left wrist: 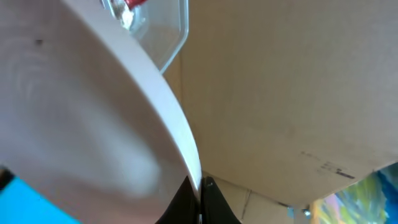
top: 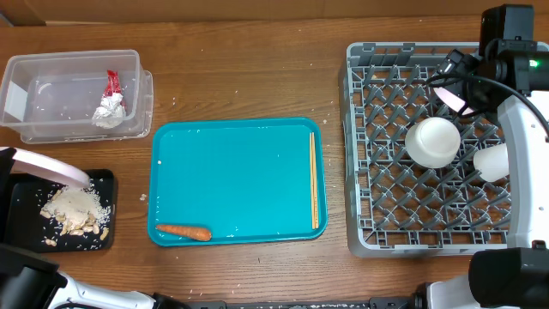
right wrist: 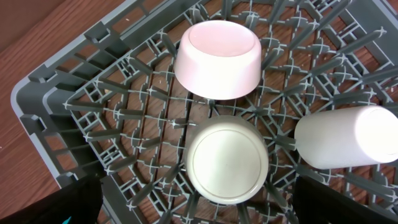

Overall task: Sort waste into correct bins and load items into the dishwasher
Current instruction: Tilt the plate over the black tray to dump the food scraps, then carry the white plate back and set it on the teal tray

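The left gripper swings to the right in the overhead view next, as the teal tray's middle is bare. Then it levels the plate, lowers it there and releases.
My left gripper is shut on the rim of a large white plate, held tilted over the black tray. Beige food scraps lie piled in that tray. The clear tub holds a red wrapper and a silvery wrapper. On the teal tray lie chopsticks and an orange carrot piece. My right gripper hangs open over the grey dish rack, above an upturned small white dish, with a bowl and a cup nearby.
Crumbs are scattered on the wooden table between the tub and the teal tray. The right arm's body and cables hang over the rack's right side. A cardboard wall fills the left wrist view behind the plate.
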### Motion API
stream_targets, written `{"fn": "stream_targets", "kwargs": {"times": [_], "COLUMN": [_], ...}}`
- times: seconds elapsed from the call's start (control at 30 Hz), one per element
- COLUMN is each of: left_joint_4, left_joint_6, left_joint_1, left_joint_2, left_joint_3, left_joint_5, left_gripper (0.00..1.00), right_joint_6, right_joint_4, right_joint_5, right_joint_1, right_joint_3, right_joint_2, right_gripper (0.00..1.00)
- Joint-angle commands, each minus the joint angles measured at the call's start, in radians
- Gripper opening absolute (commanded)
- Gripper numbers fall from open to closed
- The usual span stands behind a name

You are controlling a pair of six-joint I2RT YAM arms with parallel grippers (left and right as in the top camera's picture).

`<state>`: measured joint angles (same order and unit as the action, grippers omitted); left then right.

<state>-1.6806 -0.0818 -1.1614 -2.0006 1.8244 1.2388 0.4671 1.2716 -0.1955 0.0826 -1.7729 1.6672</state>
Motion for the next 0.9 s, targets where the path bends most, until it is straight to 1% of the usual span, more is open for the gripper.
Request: {"fn": "stream_targets", "kwargs": {"times": [0.0, 0.03, 0.07, 0.13, 0.2, 0.23, 0.43, 0.53, 0.73, 0.8, 0.87], "left_joint_4": [0.011, 0.033, 0.019, -0.010, 0.007, -0.011, -0.010, -0.010, -0.003, 0.001, 0.015], "left_joint_6": [-0.084, -0.080, -0.065, -0.073, -0.073, -0.071, -0.074, -0.056, -0.056, -0.055, -0.030], "left_joint_1": [-0.005, -0.005, -0.005, -0.005, -0.005, -0.003, 0.023, 0.037, 0.118, 0.156, 0.206], "left_joint_2": [0.014, 0.017, 0.017, 0.017, 0.017, 0.017, 0.065, 0.094, 0.211, 0.253, 0.287], "left_joint_3": [0.024, 0.024, 0.024, 0.024, 0.024, 0.024, 0.024, 0.024, 0.024, 0.024, 0.024], "left_joint_5": [0.044, 0.030, 0.019, 0.019, 0.004, 0.002, 0.039, 0.039, -0.069, -0.135, -0.202], "left_gripper": [0.04, 0.04, 0.04, 0.04, 0.04, 0.04, 0.04, 0.04, 0.04, 0.04, 0.04], "right_joint_6": [0.001, 0.001, 0.001, 0.001, 0.001, 0.001, 0.001, 0.001, 0.001, 0.001, 0.001], "right_joint_4": [-0.005, -0.005, -0.005, -0.005, -0.005, -0.005, -0.005, -0.005, -0.005, -0.005, -0.005], "right_joint_5": [-0.013, -0.013, -0.013, -0.013, -0.013, -0.013, -0.013, -0.013, -0.013, -0.013, -0.013], "right_joint_1": [-0.002, -0.002, -0.002, -0.002, -0.002, -0.002, -0.002, -0.002, -0.002, -0.002, -0.002], "right_joint_3": [-0.017, -0.017, -0.017, -0.017, -0.017, -0.017, -0.017, -0.018, -0.017, -0.018, -0.017], "right_joint_2": [-0.020, -0.020, -0.020, -0.020, -0.020, -0.020, -0.020, -0.020, -0.020, -0.020, -0.020], "right_gripper": [1.00, 1.00, 1.00, 1.00, 1.00, 1.00, 1.00, 1.00, 1.00, 1.00, 1.00]}}
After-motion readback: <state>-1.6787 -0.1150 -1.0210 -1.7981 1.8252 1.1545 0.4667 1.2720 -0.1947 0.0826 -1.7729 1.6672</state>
